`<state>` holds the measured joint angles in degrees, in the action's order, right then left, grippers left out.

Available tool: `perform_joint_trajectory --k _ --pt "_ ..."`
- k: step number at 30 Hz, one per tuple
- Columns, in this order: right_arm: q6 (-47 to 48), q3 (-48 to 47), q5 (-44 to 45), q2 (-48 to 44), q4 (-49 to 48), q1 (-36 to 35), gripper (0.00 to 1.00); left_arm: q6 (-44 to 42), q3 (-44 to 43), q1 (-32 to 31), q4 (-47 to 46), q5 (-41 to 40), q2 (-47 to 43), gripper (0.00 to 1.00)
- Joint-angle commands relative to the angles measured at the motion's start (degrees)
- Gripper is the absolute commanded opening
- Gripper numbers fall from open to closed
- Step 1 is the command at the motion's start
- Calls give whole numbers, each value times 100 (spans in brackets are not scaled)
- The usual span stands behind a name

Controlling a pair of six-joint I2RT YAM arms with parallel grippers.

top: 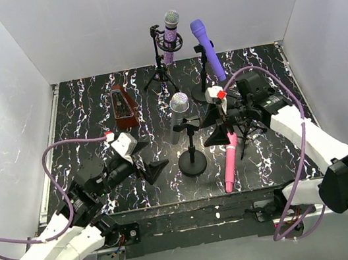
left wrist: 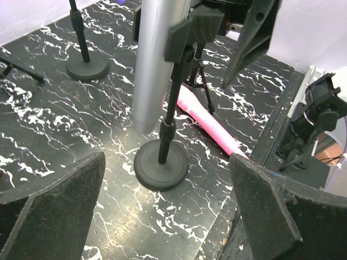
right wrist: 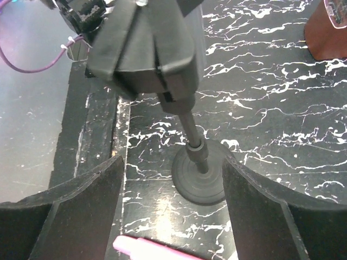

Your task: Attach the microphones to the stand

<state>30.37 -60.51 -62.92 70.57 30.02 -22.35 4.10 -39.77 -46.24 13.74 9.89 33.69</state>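
My right gripper is going left in the top view next, to the middle stand's pole, because the pole lies that way. It will close around the pole's bare part below the stand's clip.
The glittery purple microphone (top: pixel 172 29) sits in a tripod stand (top: pixel 160 72) at the back. The violet microphone (top: pixel 207 48) sits in a round-base stand beside it. The silver-grey microphone (top: pixel 179 110) (left wrist: pixel 154 59) sits in the middle stand, whose round base (top: pixel 193 162) (left wrist: pixel 160 170) (right wrist: pixel 200 177) shows in all views. The pink microphone (top: pixel 230 160) (left wrist: pixel 209 123) (right wrist: pixel 146 250) lies on the table at the front, its upper end by a fourth tripod stand (top: pixel 230 127). My left gripper (top: pixel 151 159) (left wrist: pixel 162 216) is open and empty, left of the middle stand. My right gripper (top: pixel 217 126) (right wrist: pixel 171 211) is open and empty, right of it.
A dark red wedge-shaped box (top: pixel 122 106) (right wrist: pixel 328 32) stands at the back left. White walls enclose the black marbled table (top: pixel 92 117) on three sides. The table's front edge (top: pixel 193 201) runs just below the pink microphone's lower end.
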Motion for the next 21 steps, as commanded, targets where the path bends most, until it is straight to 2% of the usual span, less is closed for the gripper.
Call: perform_joint_trajectory --k 1,6,11,16,21 --pt "-5 101 104 246 -1181 -243 79 442 311 1 -64 -154 -511 98" --pt "-759 337 26 633 -2481 -393 75 785 566 1 41 -461 -1074 98" --pt "-1928 926 -432 801 -4404 -446 63 891 541 -8 269 -620 -1347 98" --pt "-2711 1480 -748 818 -5909 -516 52 926 496 -8 314 -743 -1304 98" --pt "-2765 1543 -932 880 -6149 -657 39 944 470 -8 182 -725 -1067 98"
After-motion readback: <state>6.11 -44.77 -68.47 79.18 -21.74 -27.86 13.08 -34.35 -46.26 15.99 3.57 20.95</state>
